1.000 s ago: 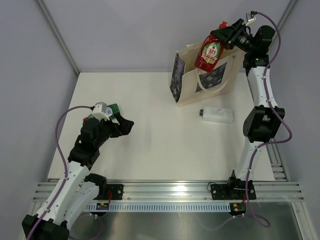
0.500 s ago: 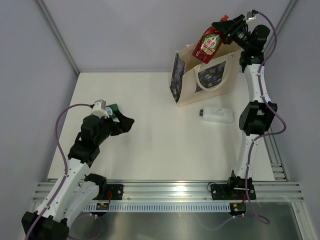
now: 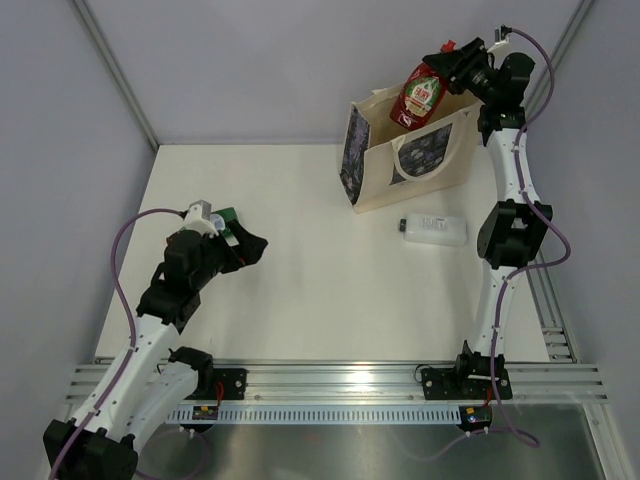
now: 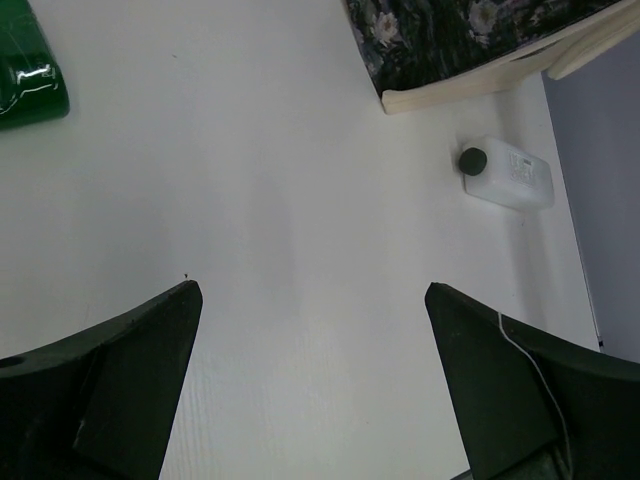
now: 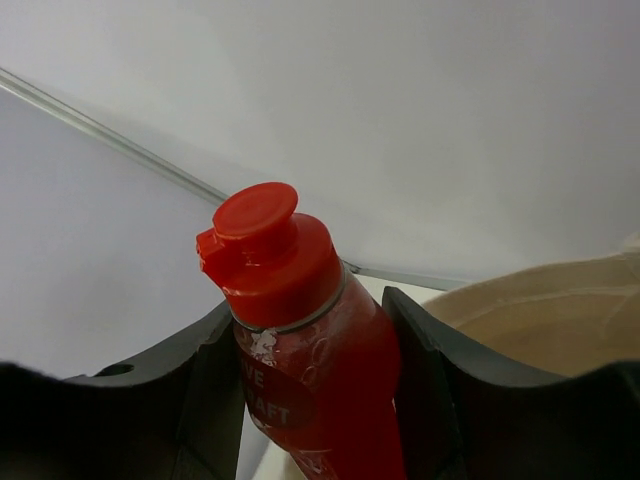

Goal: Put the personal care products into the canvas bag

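The robot's right gripper should move down and to the left in the top view into the bag's open top [image 3: 444, 108] [image 5: 555, 325] before it lets go, because the bottle's neck is above the bag's rim.
My right gripper [image 3: 450, 70] is shut on the neck of a red bottle [image 3: 422, 95], which hangs tilted over the open top of the cream canvas bag [image 3: 425, 160]. In the right wrist view the red bottle [image 5: 320, 370] sits between both fingers, cap up, with the bag's rim [image 5: 560, 295] at the lower right. A clear bottle with a dark cap [image 3: 433, 229] lies on the table in front of the bag and also shows in the left wrist view [image 4: 508, 173]. My left gripper [image 3: 250, 246] is open and empty, just right of a green bottle [image 3: 228, 215].
The white table [image 3: 300, 280] is walled by grey panels on the left, back and right. The left wrist view shows the green bottle [image 4: 25, 75] at top left and the bag's dark patterned side [image 4: 460, 35] at the top. A metal rail [image 3: 330, 380] runs along the near edge.
My right gripper has brought the red bottle lower and further back over the bag. My left arm shifted slightly and is still moving.
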Tool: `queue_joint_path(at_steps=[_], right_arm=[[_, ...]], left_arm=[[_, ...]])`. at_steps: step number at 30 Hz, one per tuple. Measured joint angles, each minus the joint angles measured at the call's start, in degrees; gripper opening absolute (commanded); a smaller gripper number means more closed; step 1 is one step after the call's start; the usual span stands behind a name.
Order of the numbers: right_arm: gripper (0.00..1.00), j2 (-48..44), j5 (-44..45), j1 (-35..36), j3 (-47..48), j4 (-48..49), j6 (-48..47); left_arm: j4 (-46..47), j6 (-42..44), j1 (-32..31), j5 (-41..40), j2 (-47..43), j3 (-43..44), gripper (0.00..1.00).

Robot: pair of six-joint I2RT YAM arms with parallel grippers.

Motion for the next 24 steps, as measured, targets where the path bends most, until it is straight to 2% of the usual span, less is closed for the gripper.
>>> queue_joint_path(at_steps=[4, 6, 11, 15, 17, 22, 24], right_arm=[[0.0, 0.0, -1.5, 0.0, 0.0, -2.6, -10.8], [0.04, 0.0, -2.6, 0.3, 0.0, -4.9, -18.3], [0.07, 0.0, -3.3, 1.8, -0.2, -16.2, -38.4], [0.09, 0.0, -1.2, 4.7, -1.2, -24.6, -52.0], [0.15, -0.1, 0.5, 6.5, -1.8, -27.8, -57.5], [0.44, -0.3, 4.2, 10.4, -2.1, -33.8, -67.9], [0.51, -0.4, 4.9, 11.2, -1.9, -35.5, -70.6]], left_arm=[[-3.6, -1.7, 0.0, -4.8, 1.7, 1.3, 0.99], [-6.4, -4.0, 0.0, -8.8, 4.0, 2.9, 0.99], [-13.7, -13.2, 0.4, -17.9, 10.8, 8.0, 0.99], [-20.9, -20.7, 1.9, -21.6, 18.0, 14.6, 0.99], [-23.1, -23.7, 2.8, -22.3, 21.1, 17.5, 0.99], [-26.0, -30.1, 5.6, -22.3, 24.5, 20.0, 0.99], [-26.9, -32.7, 7.0, -22.0, 25.2, 20.0, 0.99]])
